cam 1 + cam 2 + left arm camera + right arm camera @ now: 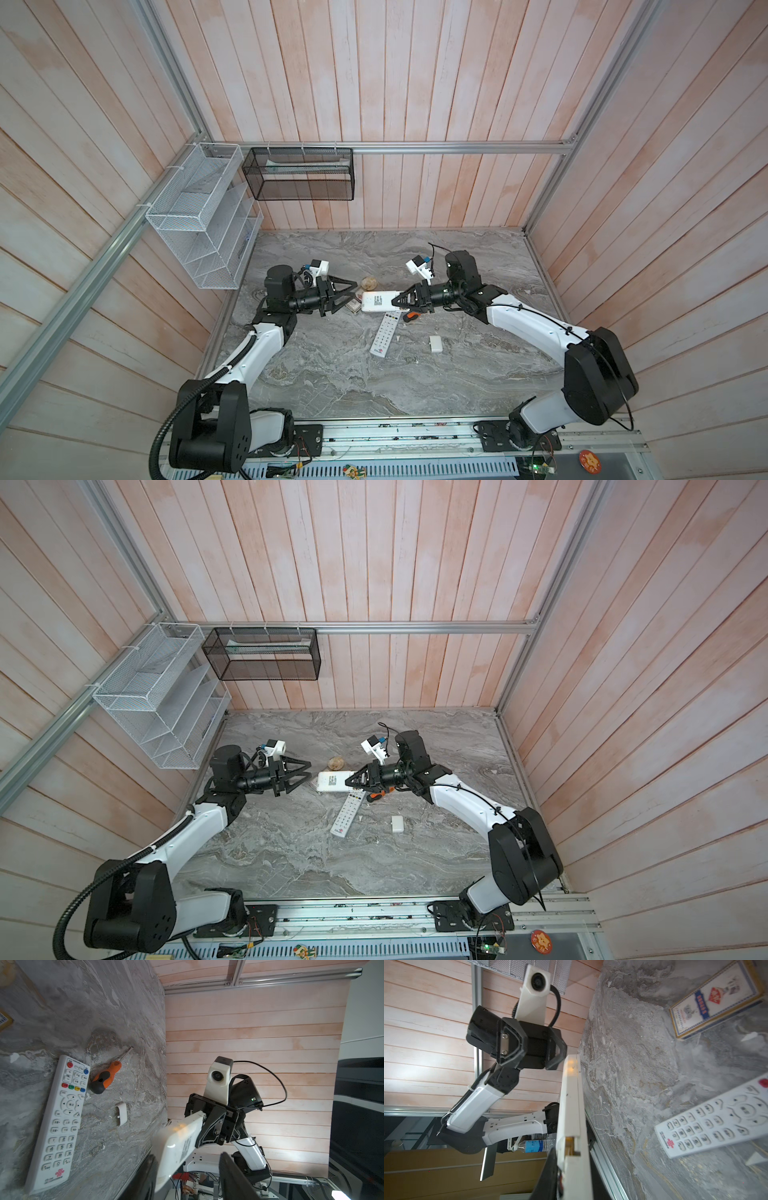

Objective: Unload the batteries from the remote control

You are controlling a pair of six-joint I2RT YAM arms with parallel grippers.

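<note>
My right gripper will move back next, go down and let go of the remote control (376,301), because the bare marble by the near end of the second remote is below and back from the gripper.
A white remote control (376,301) hangs level above the marble table, label side up in both top views (332,781). My right gripper (397,300) is shut on its right end; the right wrist view shows the remote control (571,1105) edge-on with an open notch near the fingers. My left gripper (355,291) stands open at the remote's left end, its fingers (232,1178) apart from the remote control (178,1142). No batteries show plainly.
A second white remote (384,334) lies button side up on the table (332,395). Beside it lie an orange-handled screwdriver (409,318) and a small white cover (435,344). A round stone (369,283) and a printed box (716,999) sit near the grippers.
</note>
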